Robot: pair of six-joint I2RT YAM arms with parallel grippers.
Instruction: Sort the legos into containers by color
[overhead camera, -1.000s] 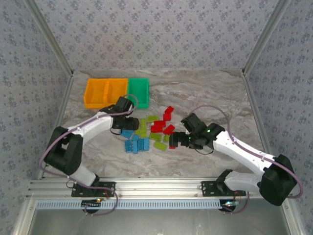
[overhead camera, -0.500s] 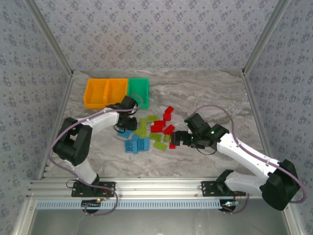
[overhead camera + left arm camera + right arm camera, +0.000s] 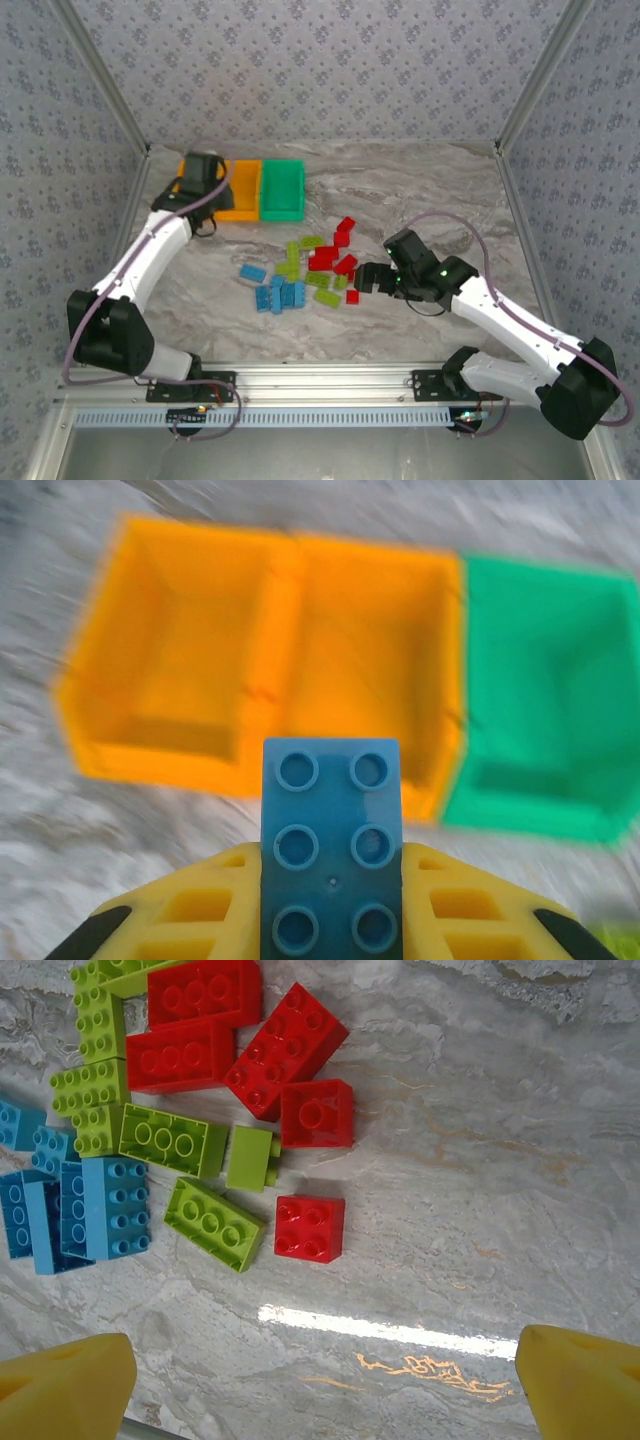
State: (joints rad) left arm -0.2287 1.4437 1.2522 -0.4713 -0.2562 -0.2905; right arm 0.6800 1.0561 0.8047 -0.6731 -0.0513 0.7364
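My left gripper moves outward over the orange bin farthest from the green bin next and releases the blue lego there, since that bin stands empty.
My left gripper hangs over the front edge of the right orange bin, shut on a blue lego held upright between its yellow fingers. The containers stand in a row at the back left: two orange bins and a green bin. Loose legos lie mid-table: blue ones, lime ones and red ones. My right gripper is open, low over the table just right of a small red brick; nothing lies between its fingertips.
Marble table with patterned walls at the back and sides. A metal rail runs along the near edge. Bare tabletop lies to the right of the pile.
My left gripper closed on a blue lego at the pile, lifted it and swung back left to over the orange bins. The right gripper edged slightly away from the pile, still open.
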